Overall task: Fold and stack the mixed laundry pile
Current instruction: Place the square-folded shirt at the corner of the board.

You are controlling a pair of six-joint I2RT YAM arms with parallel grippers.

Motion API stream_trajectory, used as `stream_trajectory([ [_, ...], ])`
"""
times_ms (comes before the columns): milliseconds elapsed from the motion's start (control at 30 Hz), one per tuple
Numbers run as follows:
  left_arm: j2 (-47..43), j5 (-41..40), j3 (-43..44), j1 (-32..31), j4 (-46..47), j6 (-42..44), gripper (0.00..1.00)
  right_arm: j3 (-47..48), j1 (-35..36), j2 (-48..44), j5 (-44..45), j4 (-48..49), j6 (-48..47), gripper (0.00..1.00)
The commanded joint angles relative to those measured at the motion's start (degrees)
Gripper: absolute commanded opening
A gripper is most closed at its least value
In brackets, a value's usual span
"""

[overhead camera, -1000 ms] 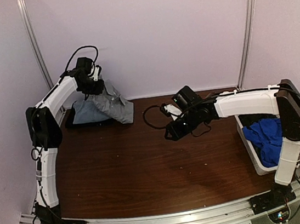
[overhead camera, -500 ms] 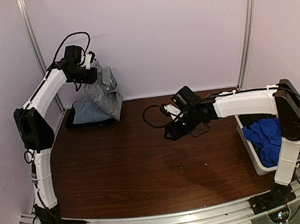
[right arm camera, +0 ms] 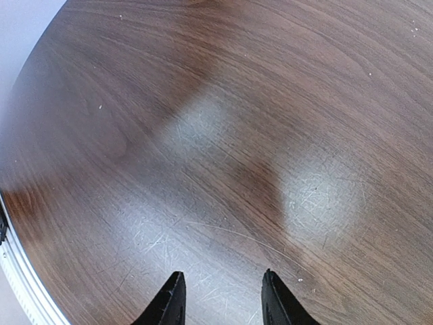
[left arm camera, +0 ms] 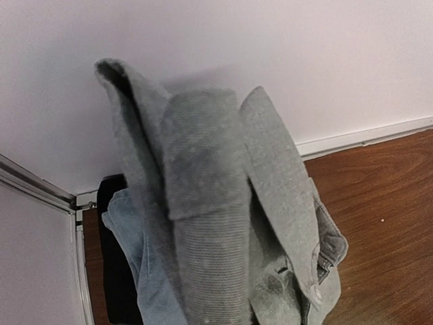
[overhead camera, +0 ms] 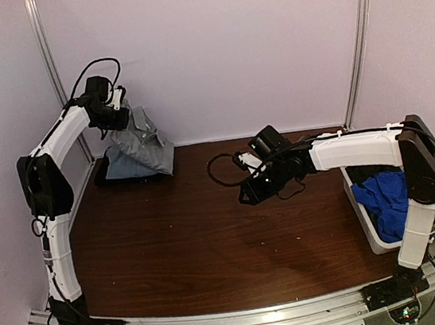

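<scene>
I will next lower my left gripper onto the folded blue-grey piece and shift it toward the nearby metal post, because the light grey garment (overhead camera: 146,144) (left arm camera: 216,203) still hangs upright over that piece.
My left gripper (overhead camera: 121,117) is raised at the back left corner, shut on a light grey garment (overhead camera: 146,144) that hangs from it down to the table. In the left wrist view the grey garment (left arm camera: 216,203) fills the middle of the frame and hides the fingers. Under it lie a folded blue-grey piece (overhead camera: 120,166) and a dark piece (overhead camera: 102,176); both show in the left wrist view, the blue-grey piece (left arm camera: 139,271) beside the dark piece (left arm camera: 111,271). My right gripper (overhead camera: 246,195) hovers open over bare wood mid-table, nothing between its fingertips (right arm camera: 170,298). A royal-blue piece (overhead camera: 389,194) lies in the bin.
A white plastic bin (overhead camera: 364,222) stands at the table's right edge beside the right arm. White walls close the back and sides, with a metal post (overhead camera: 50,64) at the back left corner and another post (overhead camera: 358,40) at the back right.
My left arm has lifted and swung back toward the left corner, drawing the grey garment up and in over the folded pieces. The right arm has stayed put.
</scene>
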Motion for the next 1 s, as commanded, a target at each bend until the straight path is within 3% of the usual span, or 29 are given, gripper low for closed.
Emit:
stream_trajectory([
  [0,1.6,-5.6,-1.4,1.6,6.2,4.8,0.0,2.2,-0.3,0.2,1.0,-2.8,-0.4,0.4],
  [167,2.7,-6.7,-4.8,4.6,10.7,7.2,0.0,2.3,-0.3,-0.6,1.8,-5.7,-1.5,0.4],
  [433,6.1,-3.2,-5.3,9.1,14.7,4.1,0.01,3.3,-0.4,-0.9,2.9,-9.0,-2.7,0.4],
  [500,7.3,-3.2,-6.1,9.1,15.5,3.2,0.21,3.8,-0.4,-0.8,3.1,-9.4,-2.8,0.42],
  [600,8.2,-1.3,-7.4,9.1,17.1,0.9,0.73,5.3,-0.5,-0.9,4.9,-10.5,-2.8,0.49],
  [633,8.2,-1.4,-7.1,9.1,16.8,0.0,0.8,6.4,-0.6,-1.0,5.9,-11.2,-2.9,0.53],
  [700,7.0,-3.1,-6.8,9.1,16.1,-1.0,0.87,8.9,-1.2,-1.4,8.7,-12.7,-2.8,0.64],
  [733,5.7,-4.2,-7.2,9.1,16.3,-1.4,0.96,10.0,-1.7,-1.9,10.1,-13.1,-2.6,0.68],
  [833,0.1,-6.2,-9.9,9.7,17.8,-4.2,0.98,12.0,-4.0,-4.1,12.6,-12.7,-1.6,0.83],
  [900,-5.6,-3.7,-16.5,10.8,22.6,-8.7,0.98,12.7,-5.9,-5.8,13.3,-12.3,-0.6,0.95],
  [967,-12.1,-1.8,-23.0,11.3,26.7,-13.9,0.98,12.8,-8.1,-7.6,13.6,-12.1,0.6,1.0],
])
